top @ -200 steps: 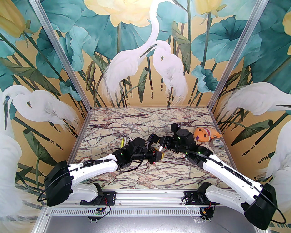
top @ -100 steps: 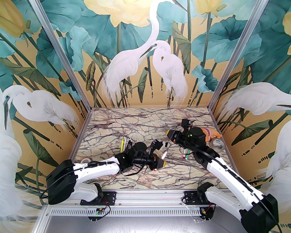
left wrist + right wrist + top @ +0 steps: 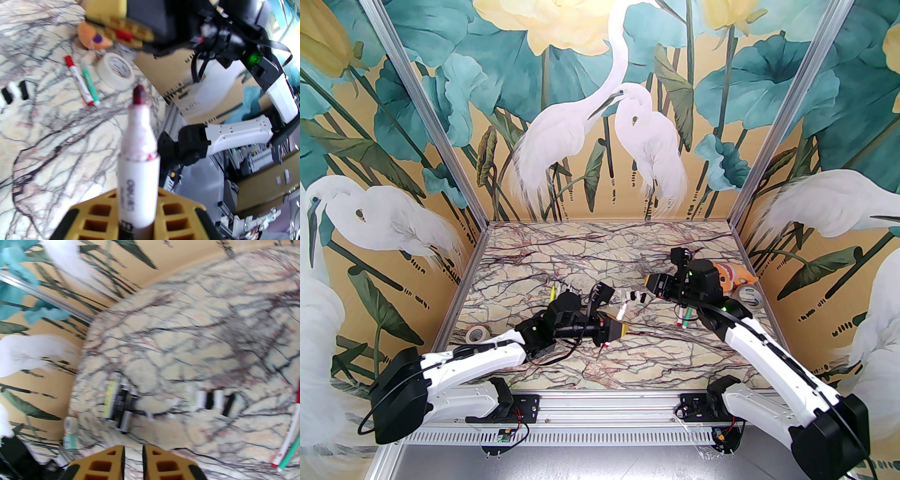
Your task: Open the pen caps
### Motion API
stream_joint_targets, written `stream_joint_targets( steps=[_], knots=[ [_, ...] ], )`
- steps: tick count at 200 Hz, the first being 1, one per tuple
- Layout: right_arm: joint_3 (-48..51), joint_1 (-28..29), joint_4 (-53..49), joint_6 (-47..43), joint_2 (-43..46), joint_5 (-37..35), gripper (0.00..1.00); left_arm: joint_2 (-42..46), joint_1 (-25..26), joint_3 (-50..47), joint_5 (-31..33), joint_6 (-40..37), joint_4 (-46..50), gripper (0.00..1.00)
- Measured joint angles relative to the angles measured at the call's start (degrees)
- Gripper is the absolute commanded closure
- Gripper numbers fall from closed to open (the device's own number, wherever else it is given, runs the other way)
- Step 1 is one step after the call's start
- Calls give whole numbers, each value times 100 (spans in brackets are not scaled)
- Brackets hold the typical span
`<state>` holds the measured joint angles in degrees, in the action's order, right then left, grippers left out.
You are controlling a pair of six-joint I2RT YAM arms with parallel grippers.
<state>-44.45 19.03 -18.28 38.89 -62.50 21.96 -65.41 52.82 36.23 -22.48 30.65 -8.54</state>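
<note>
My right gripper needs to move down next and release the small red cap beside the row's end black cap, toward the red pen, where bare marble lies open.
My left gripper (image 3: 620, 328) (image 3: 138, 211) is shut on a white marker (image 3: 623, 310) (image 3: 138, 164) that points up. Its dark red tip (image 3: 138, 92) is bare. My right gripper (image 3: 648, 281) (image 3: 132, 448) hovers apart, up and to the right. In the left wrist view a small red cap (image 3: 123, 34) sits pinched between the right gripper's yellow fingers. A row of loose black and white pen caps (image 3: 635, 295) (image 3: 211, 399) lies on the marble below the right gripper. A capped red pen (image 3: 678, 318) (image 3: 78, 80) and a green pen (image 3: 686, 321) (image 3: 89, 82) lie to the right.
A yellow pen (image 3: 553, 293) (image 3: 109, 401) and black pens (image 3: 567, 295) (image 3: 120, 404) lie at the left. One tape roll (image 3: 476, 333) sits near the left edge. Another tape roll (image 3: 747, 296) (image 3: 116, 70) and an orange plush fish (image 3: 729, 276) are at the right.
The two grippers were together on the marker; the right one pulled away to the right. The left arm then drew back left with the uncapped marker.
</note>
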Motion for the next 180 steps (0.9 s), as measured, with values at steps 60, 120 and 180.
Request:
stream_joint_targets(
  steps=[60,120,180],
  knots=[
    [-343,-560,-809,-859,-1547,116,85,511,-101,-142,549,-50,695,93],
    [-1172,-826,-765,-1458,-3161,494,85,509,-107,-203,612,-90,929,92],
    [-1456,-828,-638,-1561,-4116,632,85,492,-107,-203,634,-122,964,92]
  ],
)
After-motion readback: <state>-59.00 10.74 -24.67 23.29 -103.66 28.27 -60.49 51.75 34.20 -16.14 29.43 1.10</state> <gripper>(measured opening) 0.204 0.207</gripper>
